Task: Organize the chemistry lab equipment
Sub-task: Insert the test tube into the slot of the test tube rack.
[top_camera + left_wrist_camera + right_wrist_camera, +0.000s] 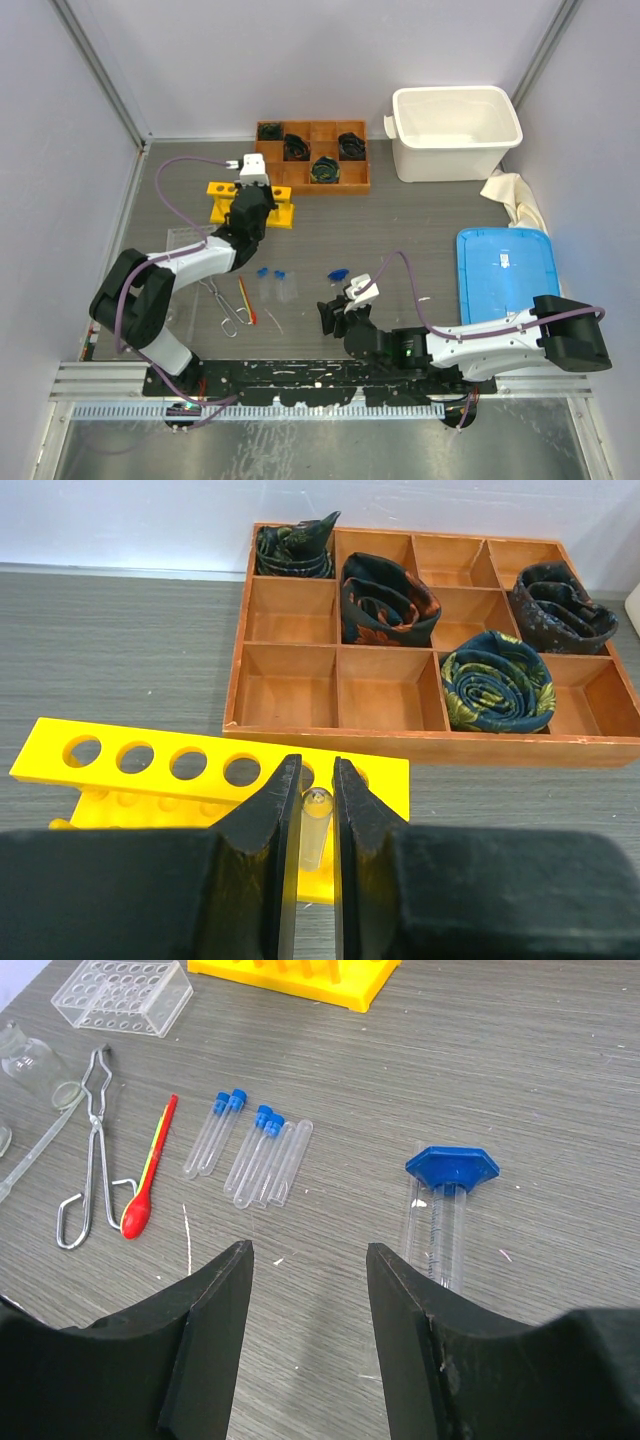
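Observation:
I will next lower the clear test tube with my left gripper onto the yellow tube rack's near ledge and release it, because the tube already hangs over that ledge.
My left gripper is shut on a clear test tube, held over the yellow tube rack near its right-hand holes; from above, that gripper sits over the rack. Several blue-capped test tubes lie side by side on the table. Left of them lie a thin red-orange stick and metal tongs. A small glass flask shows at the far left edge. My right gripper hovers open above the table, nearer to me than the tubes, with nothing between its fingers.
A blue-based clear cylinder lies just beyond my right gripper, partly under it. A clear plastic rack stands at the left. A wooden compartment tray holds rolled dark fabrics. A white bin, a cloth and a blue lid occupy the right side.

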Tool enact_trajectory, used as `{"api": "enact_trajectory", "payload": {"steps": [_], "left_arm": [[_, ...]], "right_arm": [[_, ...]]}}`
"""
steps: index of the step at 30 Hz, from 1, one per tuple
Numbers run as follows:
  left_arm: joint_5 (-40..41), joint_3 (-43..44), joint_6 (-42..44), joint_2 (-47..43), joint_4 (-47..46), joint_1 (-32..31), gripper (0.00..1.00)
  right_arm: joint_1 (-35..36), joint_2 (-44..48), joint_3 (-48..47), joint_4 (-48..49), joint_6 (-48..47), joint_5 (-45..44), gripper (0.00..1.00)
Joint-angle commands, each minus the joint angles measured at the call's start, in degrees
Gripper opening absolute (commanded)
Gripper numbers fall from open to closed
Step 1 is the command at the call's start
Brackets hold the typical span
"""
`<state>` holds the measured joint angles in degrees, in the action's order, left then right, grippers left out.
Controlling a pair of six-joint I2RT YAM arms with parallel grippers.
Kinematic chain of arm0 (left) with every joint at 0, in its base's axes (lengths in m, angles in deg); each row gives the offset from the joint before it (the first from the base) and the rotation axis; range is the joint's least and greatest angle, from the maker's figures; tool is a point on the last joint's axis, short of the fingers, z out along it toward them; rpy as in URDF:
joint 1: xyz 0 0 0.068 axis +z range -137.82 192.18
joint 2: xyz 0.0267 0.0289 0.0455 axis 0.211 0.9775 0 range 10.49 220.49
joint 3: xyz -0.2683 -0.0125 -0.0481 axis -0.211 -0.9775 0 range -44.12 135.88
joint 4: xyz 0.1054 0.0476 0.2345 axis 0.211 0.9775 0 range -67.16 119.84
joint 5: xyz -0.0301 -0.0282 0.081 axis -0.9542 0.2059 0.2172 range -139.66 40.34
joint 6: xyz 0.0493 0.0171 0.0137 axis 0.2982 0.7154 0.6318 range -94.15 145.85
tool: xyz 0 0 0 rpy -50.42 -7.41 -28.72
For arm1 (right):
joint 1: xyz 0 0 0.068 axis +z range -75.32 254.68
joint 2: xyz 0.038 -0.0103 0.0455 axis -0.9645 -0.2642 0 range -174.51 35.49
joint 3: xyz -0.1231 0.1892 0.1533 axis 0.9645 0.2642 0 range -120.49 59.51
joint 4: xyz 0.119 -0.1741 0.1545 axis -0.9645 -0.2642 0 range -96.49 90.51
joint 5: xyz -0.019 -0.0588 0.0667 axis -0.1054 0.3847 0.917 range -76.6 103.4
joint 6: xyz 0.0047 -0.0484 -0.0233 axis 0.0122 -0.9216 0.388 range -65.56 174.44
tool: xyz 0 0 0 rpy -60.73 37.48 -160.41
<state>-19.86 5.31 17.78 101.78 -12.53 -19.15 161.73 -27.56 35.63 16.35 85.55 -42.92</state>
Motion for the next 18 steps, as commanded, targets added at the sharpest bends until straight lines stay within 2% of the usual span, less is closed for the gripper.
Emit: {"api": "enact_trajectory", "payload": {"steps": [1,18], "left_arm": [[1.8,-0.2,0.5,-0.4,-4.7,0.9,0.00],[0.9,0.3,-0.3,1.5,-4.5,2.1,0.00]], "right_arm": [[0.3,0.0,-0.3,2.4,-0.1,-2.0,0.55],[0.2,0.2,0.2,2.2,0.0,-2.6,0.55]]}}
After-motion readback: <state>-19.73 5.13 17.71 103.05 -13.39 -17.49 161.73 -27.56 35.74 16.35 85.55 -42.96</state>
